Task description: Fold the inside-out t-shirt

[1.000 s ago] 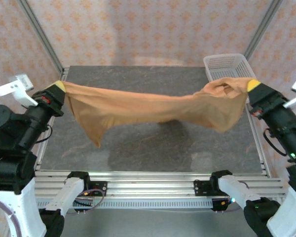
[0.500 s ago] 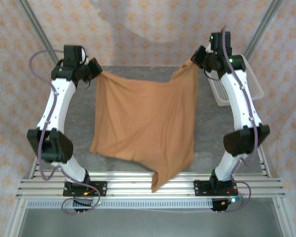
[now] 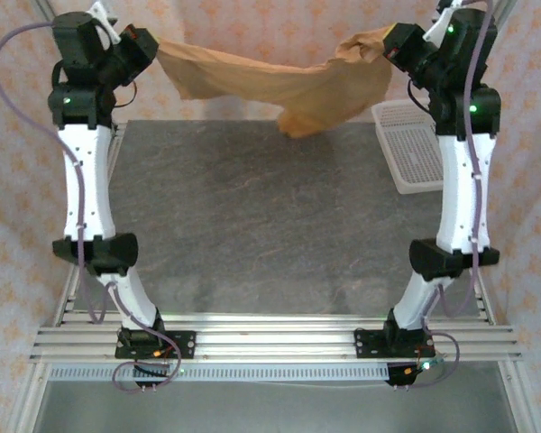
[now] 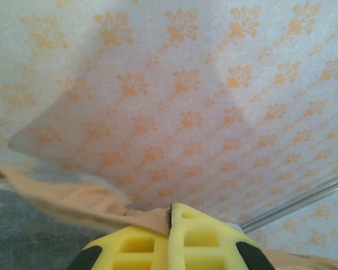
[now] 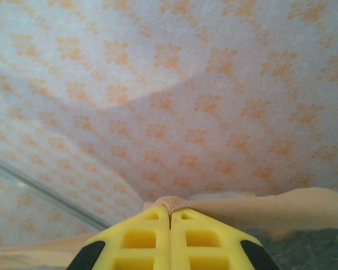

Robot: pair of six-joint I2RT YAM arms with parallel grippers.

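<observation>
I'll next move my left gripper down and back to release the t-shirt's hem corner on the near tabletop, since that bare part is below, toward my base.
The inside-out t-shirt [image 3: 279,86], orange-tan cloth, hangs stretched in the air at the far end of the table, sagging in the middle with a fold drooping low. My left gripper [image 3: 149,47] is shut on its left end, high at the far left. My right gripper [image 3: 388,45] is shut on its right end, high at the far right. In the left wrist view the yellow jaws [image 4: 172,212] pinch a ribbed edge of the t-shirt [image 4: 73,202]. In the right wrist view the yellow jaws [image 5: 169,212] pinch a bunch of the t-shirt [image 5: 270,208].
A white mesh basket [image 3: 419,144] sits at the table's far right, beside the right arm. The dark grey tabletop [image 3: 270,216] lies below the cloth. Patterned walls close in the back and sides.
Both arms have swung from the near edge to the far end, carrying the t-shirt, which was already hanging in the air over the table a second ago and now hangs at its far end.
</observation>
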